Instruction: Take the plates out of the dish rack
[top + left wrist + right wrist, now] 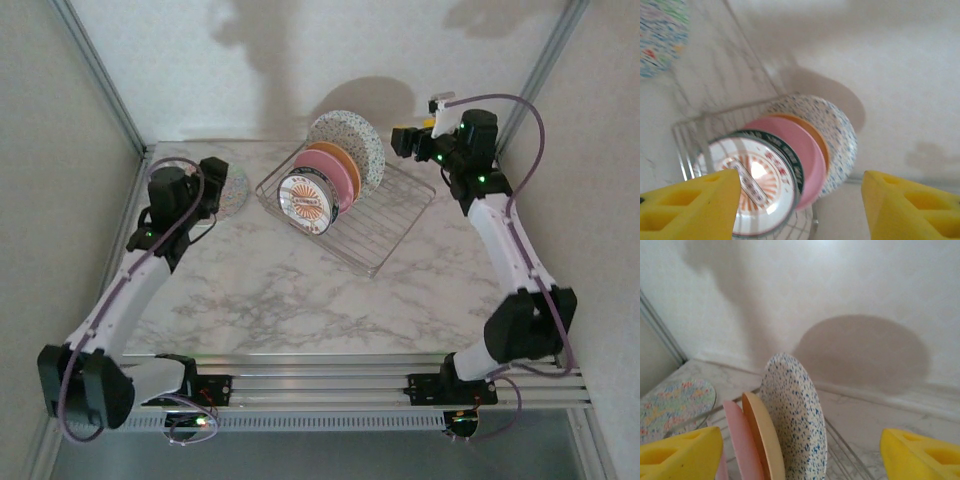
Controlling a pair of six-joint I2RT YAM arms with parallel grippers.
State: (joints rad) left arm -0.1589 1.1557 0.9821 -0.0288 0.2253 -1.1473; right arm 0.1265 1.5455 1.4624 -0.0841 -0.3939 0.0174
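Note:
My right gripper moves down and over next, fingers astride the large blue-speckled plate's rim nearest it, since that plate's rim stands clear of the orange plate.
The silver wire dish rack [400, 225] stands at mid-table with plates upright in it. From front to back they are a sunburst plate [305, 200], a dark-rimmed one behind it, a pink one [328, 172], an orange one [345, 158] and a large blue-speckled one [352, 135]. A floral plate [236, 188] lies flat on the table to the left. My left gripper [212, 180] hovers over that flat plate, open and empty [800, 210], facing the sunburst plate [752, 185]. My right gripper [405, 140] is open [800, 457], just right of the speckled plate [795, 410] and apart from it.
White walls close in the back and both sides of the marble table [300, 300]. A metal corner post [100, 70] rises at the back left. The rack's right half [845, 455] holds no plates. The arm bases sit on the rail [320, 385] at the near edge.

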